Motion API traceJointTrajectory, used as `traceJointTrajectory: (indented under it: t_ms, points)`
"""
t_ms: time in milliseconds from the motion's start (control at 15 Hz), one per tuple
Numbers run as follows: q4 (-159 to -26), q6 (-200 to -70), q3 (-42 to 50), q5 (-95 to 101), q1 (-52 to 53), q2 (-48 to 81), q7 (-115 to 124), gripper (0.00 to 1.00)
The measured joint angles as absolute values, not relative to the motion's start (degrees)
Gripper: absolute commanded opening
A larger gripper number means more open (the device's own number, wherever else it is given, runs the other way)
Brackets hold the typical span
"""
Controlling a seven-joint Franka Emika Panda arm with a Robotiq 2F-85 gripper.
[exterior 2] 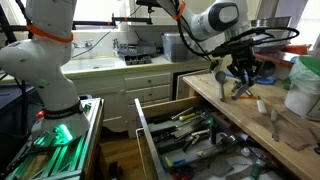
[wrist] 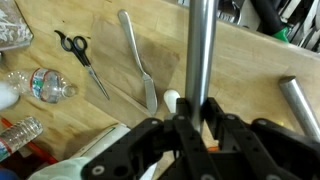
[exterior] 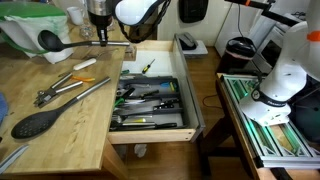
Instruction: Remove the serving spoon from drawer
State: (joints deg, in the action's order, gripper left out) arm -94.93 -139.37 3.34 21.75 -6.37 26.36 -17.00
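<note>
Next, my gripper moves down and outward toward the wooden countertop [exterior: 69, 69] beside the metal tongs and releases the thin grey handle, since that spot is below and outward of it.
My gripper [exterior: 99, 36] is shut on the thin grey handle of the serving spoon [exterior: 52, 42]. The spoon lies out over the wooden countertop, its round dark bowl pointing away from the drawer [exterior: 150, 132]. In the wrist view the jaws [wrist: 198, 108] clamp the grey handle [wrist: 199, 50], which runs up out of frame. In an exterior view the gripper [exterior 2: 240, 72] hangs over the counter behind the open drawer [exterior 2: 150, 140], which holds several utensils in a dark tray.
A large black oval-headed spoon [exterior: 35, 122], a can opener and a white tub with a green lid [exterior: 30, 25] sit on the counter. Under the wrist lie scissors [wrist: 80, 55], a butter knife [wrist: 140, 65] and a plastic bottle [wrist: 45, 85].
</note>
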Motion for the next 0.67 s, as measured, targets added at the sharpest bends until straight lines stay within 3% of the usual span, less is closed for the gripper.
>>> traceJointTrajectory:
  t_ms: [667]
  points:
    - [-86.13, -142.25, 1.23, 16.00, -7.06, 35.61, -23.20, 0.06]
